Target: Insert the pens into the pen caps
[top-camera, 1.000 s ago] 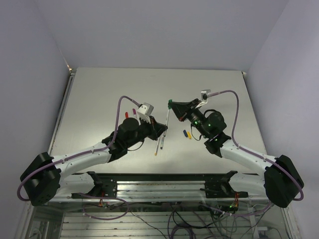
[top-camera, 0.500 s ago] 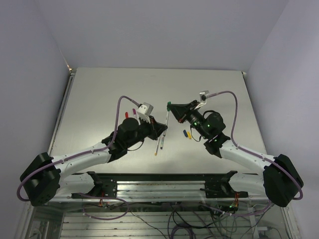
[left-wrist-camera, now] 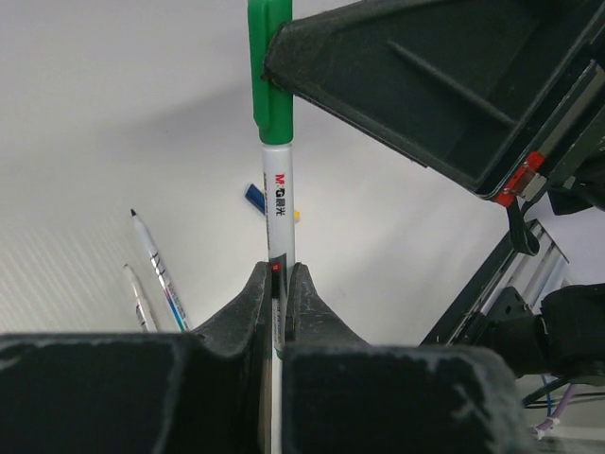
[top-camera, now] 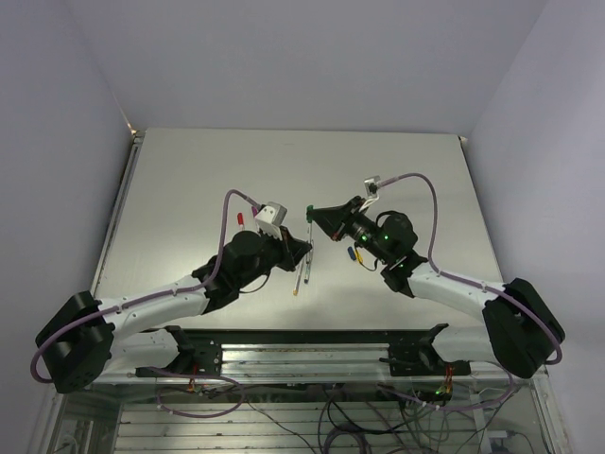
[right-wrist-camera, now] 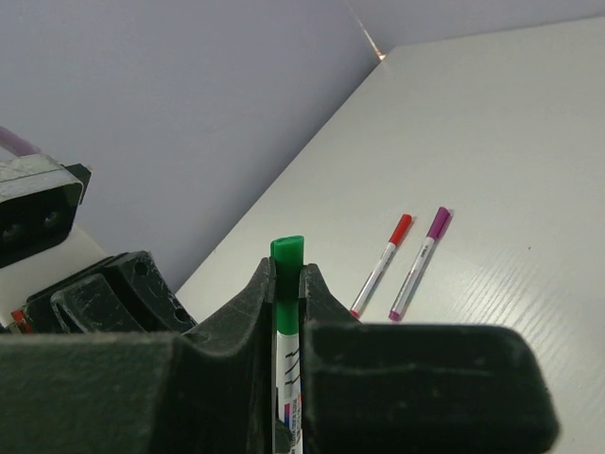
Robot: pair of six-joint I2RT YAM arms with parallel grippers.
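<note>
Next, my left gripper moves down and to the left in the top view and releases, since bare tabletop beside the magenta-capped pen lies below it there.
A white pen (left-wrist-camera: pixel 279 208) stands between the two grippers, with the green cap (left-wrist-camera: pixel 269 85) on its upper end. My left gripper (left-wrist-camera: pixel 278 274) is shut on the pen's barrel. My right gripper (right-wrist-camera: pixel 287 274) is shut on the green cap (right-wrist-camera: pixel 287 253), and the barrel (right-wrist-camera: pixel 288 378) runs down between its fingers. In the top view the left gripper (top-camera: pixel 305 248) and right gripper (top-camera: pixel 313 213) meet over the table's middle, joined by the pen (top-camera: pixel 308 230).
Two uncapped pens (left-wrist-camera: pixel 156 270) (left-wrist-camera: pixel 140 298) lie on the table (top-camera: pixel 189 180) below, also in the top view (top-camera: pixel 301 274). A blue cap (top-camera: pixel 353 253) and a yellow cap (top-camera: pixel 360 255) lie beside them. A red-capped pen (right-wrist-camera: pixel 382 263) and a magenta-capped pen (right-wrist-camera: pixel 417 262) lie side by side farther left.
The right gripper with the green cap has moved left and nearer, closer to the left gripper. The left gripper shifted slightly nearer with the pen. Both stay shut.
</note>
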